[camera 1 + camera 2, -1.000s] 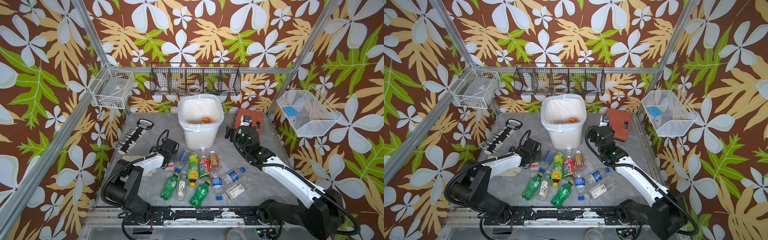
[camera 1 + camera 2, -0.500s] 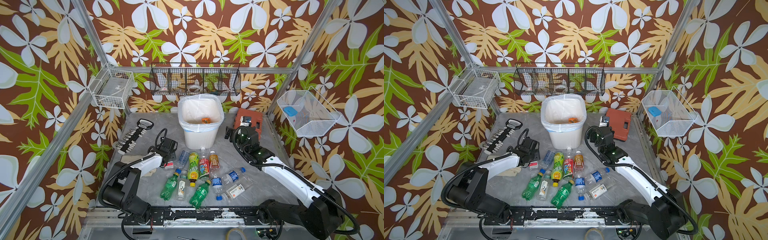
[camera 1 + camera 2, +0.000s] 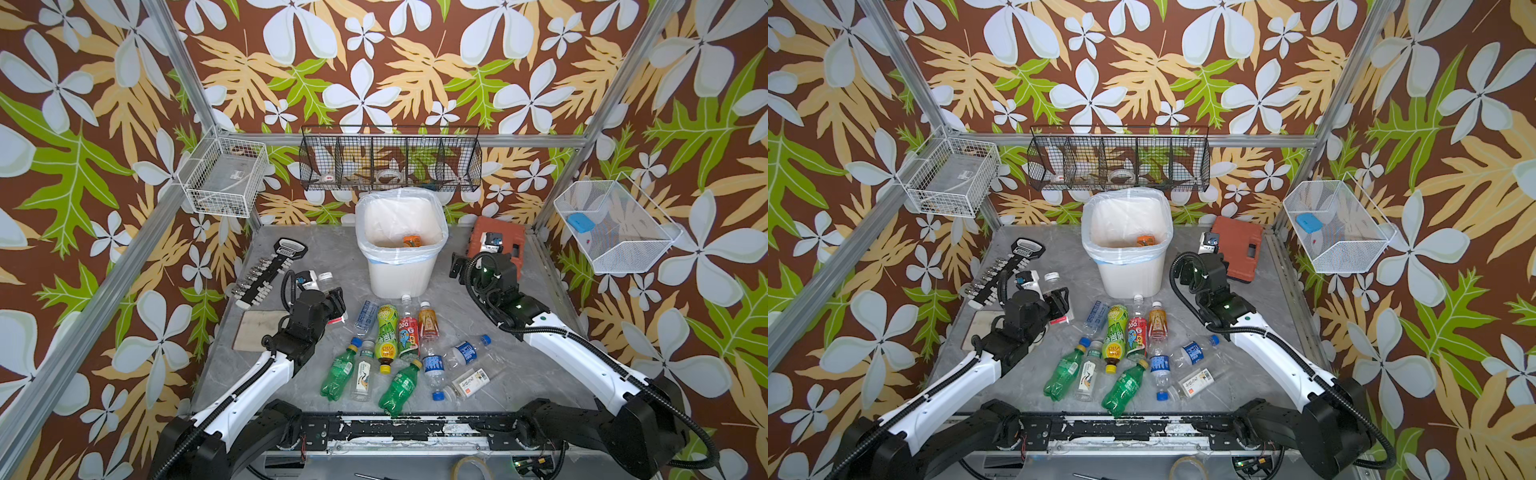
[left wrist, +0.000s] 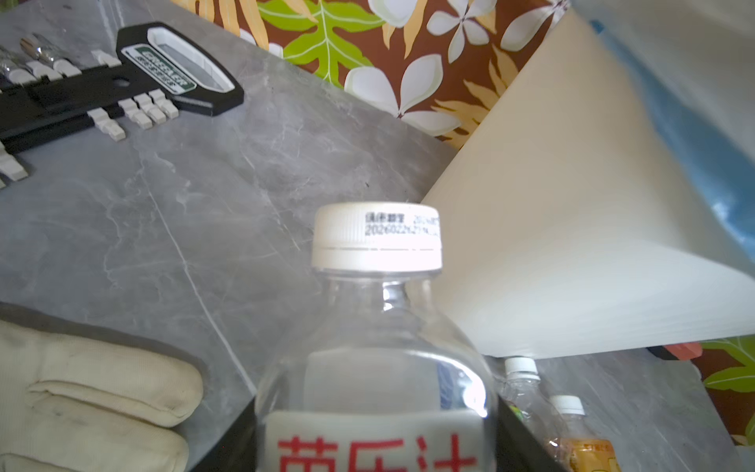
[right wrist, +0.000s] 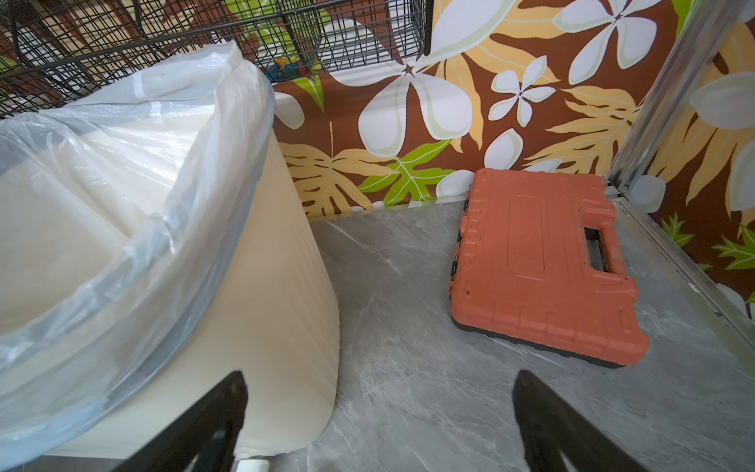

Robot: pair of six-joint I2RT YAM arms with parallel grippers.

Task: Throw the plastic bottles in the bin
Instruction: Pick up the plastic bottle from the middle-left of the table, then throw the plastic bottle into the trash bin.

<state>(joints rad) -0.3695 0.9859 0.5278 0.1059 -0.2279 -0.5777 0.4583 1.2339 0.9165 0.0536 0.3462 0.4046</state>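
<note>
The bin's opening (image 3: 400, 219) is higher and farther outward than my left gripper, so I should lift the clear bottle up and outward over the bin's rim and let it go.
A clear plastic bottle (image 4: 378, 367) with a white cap (image 3: 325, 276) and a white label with red characters sits between the jaws of my left gripper (image 4: 376, 443), which is shut on its body. This left gripper (image 3: 334, 301) is left of the bin (image 3: 401, 266), near the table. The bin is white with a translucent bag liner, and an orange bottle (image 3: 412, 241) lies inside. Several plastic bottles (image 3: 390, 345) lie grouped on the table in front of the bin. My right gripper (image 5: 380, 380) stands open and empty beside the bin's right wall (image 5: 265, 286).
A black bit holder (image 3: 270, 270) and a beige glove (image 4: 102, 388) lie left of my left arm. An orange-red tool case (image 5: 539, 261) lies at the back right. Wire baskets (image 3: 390, 164) hang on the walls.
My left gripper's jaws have closed on the clear white-capped bottle, and it has shifted slightly left. The right arm has barely moved.
</note>
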